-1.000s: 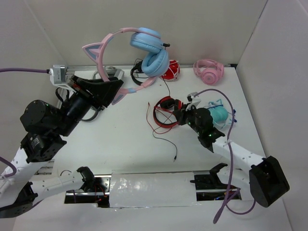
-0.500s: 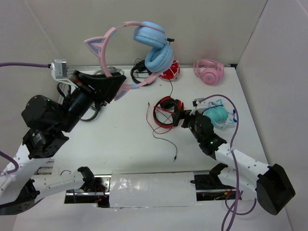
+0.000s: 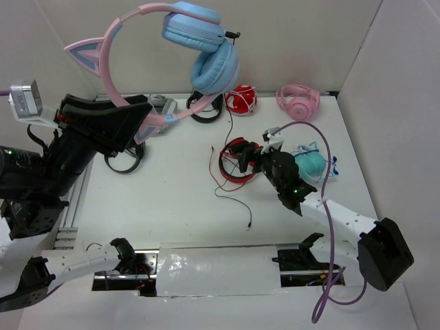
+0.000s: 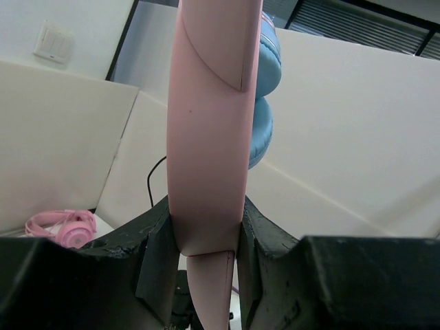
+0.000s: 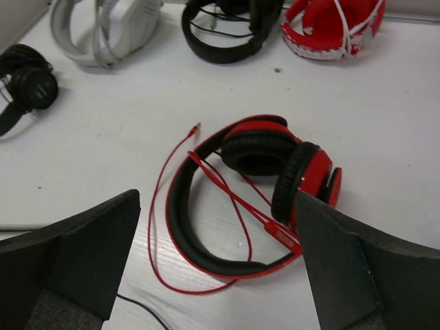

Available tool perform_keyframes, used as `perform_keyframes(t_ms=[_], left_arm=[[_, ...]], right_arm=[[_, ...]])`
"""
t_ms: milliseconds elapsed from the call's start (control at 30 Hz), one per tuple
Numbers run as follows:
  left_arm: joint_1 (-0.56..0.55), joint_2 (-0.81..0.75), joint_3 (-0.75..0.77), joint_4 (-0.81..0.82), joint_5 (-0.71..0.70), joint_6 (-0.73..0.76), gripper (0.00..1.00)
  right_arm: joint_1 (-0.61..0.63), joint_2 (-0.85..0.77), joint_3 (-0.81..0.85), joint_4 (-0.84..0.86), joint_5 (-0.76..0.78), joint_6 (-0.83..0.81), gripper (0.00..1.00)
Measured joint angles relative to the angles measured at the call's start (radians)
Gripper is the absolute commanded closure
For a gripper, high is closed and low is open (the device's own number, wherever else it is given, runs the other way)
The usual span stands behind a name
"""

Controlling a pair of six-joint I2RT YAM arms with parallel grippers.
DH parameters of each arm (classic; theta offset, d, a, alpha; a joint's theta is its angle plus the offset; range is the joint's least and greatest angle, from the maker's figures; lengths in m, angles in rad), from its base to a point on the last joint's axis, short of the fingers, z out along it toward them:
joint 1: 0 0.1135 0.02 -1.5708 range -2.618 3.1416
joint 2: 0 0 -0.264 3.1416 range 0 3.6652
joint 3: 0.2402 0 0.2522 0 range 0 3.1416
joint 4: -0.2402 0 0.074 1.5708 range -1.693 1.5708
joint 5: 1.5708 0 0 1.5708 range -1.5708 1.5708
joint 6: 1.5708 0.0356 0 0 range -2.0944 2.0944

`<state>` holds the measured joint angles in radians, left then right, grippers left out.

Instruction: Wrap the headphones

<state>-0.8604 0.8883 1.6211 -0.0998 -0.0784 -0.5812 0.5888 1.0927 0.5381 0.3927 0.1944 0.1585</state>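
My right gripper is above the red headphones, and the thin black cable (image 3: 232, 201) (image 5: 144, 306) is nearer my base, so next I will lower it onto the cable, back and left in the top view.
The headphones (image 3: 206, 65), with a pink cat-ear headband and light blue ear cups, hang high above the table's back left. My left gripper (image 3: 141, 120) is shut on the headband low on one side. In the left wrist view the pink band (image 4: 206, 137) fills the gap between the black fingers (image 4: 155, 254), with the blue cups (image 4: 265, 103) behind it. The thin black cable (image 3: 232, 201) trails down onto the table. My right gripper (image 3: 251, 155) stands open just above the red-and-black headphones (image 5: 254, 148), holding nothing.
All-pink headphones (image 3: 298, 102) and a red-and-white set (image 3: 241, 100) lie at the back. A teal set (image 3: 313, 161) sits right of my right gripper. Black headphones (image 3: 124, 158), a grey-white set (image 3: 161, 104) and another black set (image 3: 206, 110) lie at the back left.
My left arm has raised the cat-ear headphones higher and swung them left, drawing the cable along the table. The right gripper has opened and stays over the red-and-black headphones.
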Motion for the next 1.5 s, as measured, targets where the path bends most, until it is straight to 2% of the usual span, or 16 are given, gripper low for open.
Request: perform_keyframes(t_ms=[167, 300, 533, 667, 767, 1000, 1200, 1267, 1300, 1333, 1400, 1433, 1500], left_arm=[[0.0, -0.002, 0.016, -0.005, 0.0, 0.002, 1.0], [0.0, -0.01, 0.016, -0.011, 0.0, 0.003, 1.0], [0.0, -0.036, 0.006, -0.011, -0.005, 0.007, 1.0], [0.0, -0.049, -0.008, 0.0, -0.009, 0.007, 1.0], [0.0, -0.047, -0.008, 0.0, -0.008, 0.007, 1.0], [0.0, -0.041, -0.008, -0.008, 0.0, 0.005, 1.0], [0.0, -0.041, -0.01, -0.012, 0.0, 0.002, 1.0], [0.0, -0.041, -0.01, -0.013, 0.0, 0.001, 1.0], [0.0, -0.041, -0.011, -0.013, 0.0, 0.001, 1.0], [0.0, -0.041, -0.011, -0.014, 0.0, 0.0, 1.0], [0.0, -0.041, -0.011, -0.018, -0.001, -0.002, 1.0], [0.0, -0.041, -0.011, -0.023, -0.002, -0.004, 1.0], [0.0, -0.041, -0.011, -0.032, -0.01, -0.009, 1.0]], right_arm=[[0.006, -0.007, 0.003, 0.005, -0.051, 0.009, 0.0], [0.016, -0.082, -0.013, -0.043, -0.063, 0.033, 0.0], [0.042, -0.283, -0.018, -0.322, 0.091, 0.179, 0.0], [0.096, -0.41, -0.088, -0.4, 0.031, 0.211, 0.0], [0.153, -0.438, -0.111, -0.426, -0.031, 0.201, 0.0], [0.199, -0.317, -0.113, -0.351, -0.064, 0.177, 0.0], [0.199, -0.104, -0.127, -0.066, -0.138, 0.174, 0.02], [0.202, -0.022, -0.115, 0.002, -0.166, 0.174, 0.05], [0.203, 0.009, -0.108, 0.027, -0.169, 0.173, 0.1], [0.206, 0.043, -0.1, 0.055, -0.166, 0.173, 0.48], [0.209, 0.096, -0.085, 0.111, -0.153, 0.172, 0.87], [0.21, 0.117, -0.078, 0.13, -0.146, 0.175, 1.0], [0.211, 0.138, -0.066, 0.15, -0.141, 0.185, 1.0]])
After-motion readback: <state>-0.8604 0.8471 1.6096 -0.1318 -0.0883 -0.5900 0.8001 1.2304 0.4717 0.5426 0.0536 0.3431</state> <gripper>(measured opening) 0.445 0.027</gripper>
